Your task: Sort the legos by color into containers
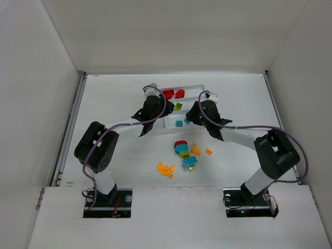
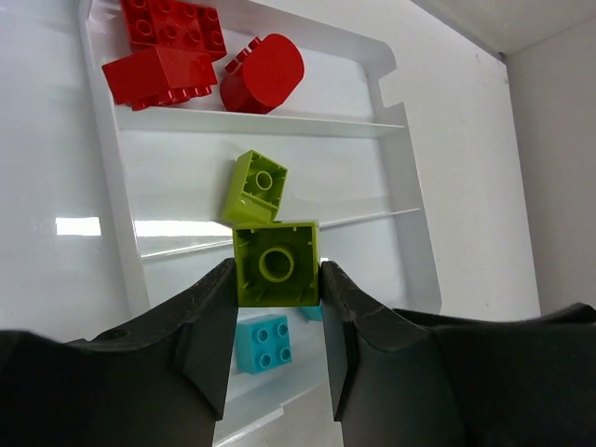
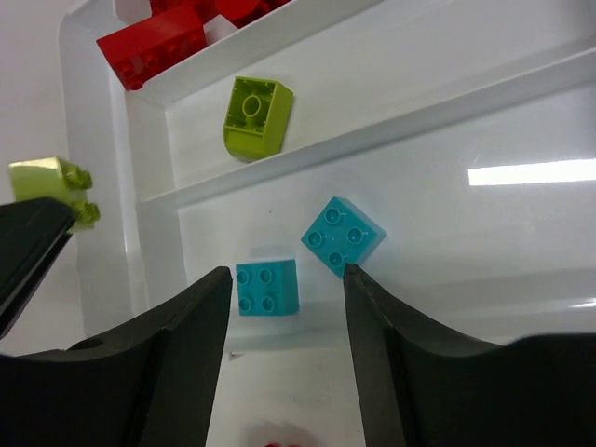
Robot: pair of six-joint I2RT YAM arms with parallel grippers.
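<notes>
The tray's middle slot [image 2: 205, 186] holds the held lego's color, so I need to move my left gripper down over it next, right beside the lime lego there.
The white tray [image 1: 199, 88] lies at the table's middle back. Its far slot holds red legos [image 1: 173, 94], the middle slot a lime lego [image 1: 178, 107], the near slot teal legos [image 1: 179, 123]. My left gripper [image 2: 277, 279] is shut on a lime green lego [image 2: 276, 263], held above the tray near another lime lego [image 2: 255, 186]. My right gripper [image 3: 286, 272] is open and empty above the near slot, over two teal legos [image 3: 267, 288] [image 3: 343, 235]. The held lime lego also shows in the right wrist view [image 3: 51, 186].
Loose legos lie on the table in front of the tray: a red, teal and lime cluster [image 1: 182, 150], a teal one [image 1: 189, 162], orange ones [image 1: 196, 151] [image 1: 208, 152] and an orange group [image 1: 166, 169]. White walls enclose the table.
</notes>
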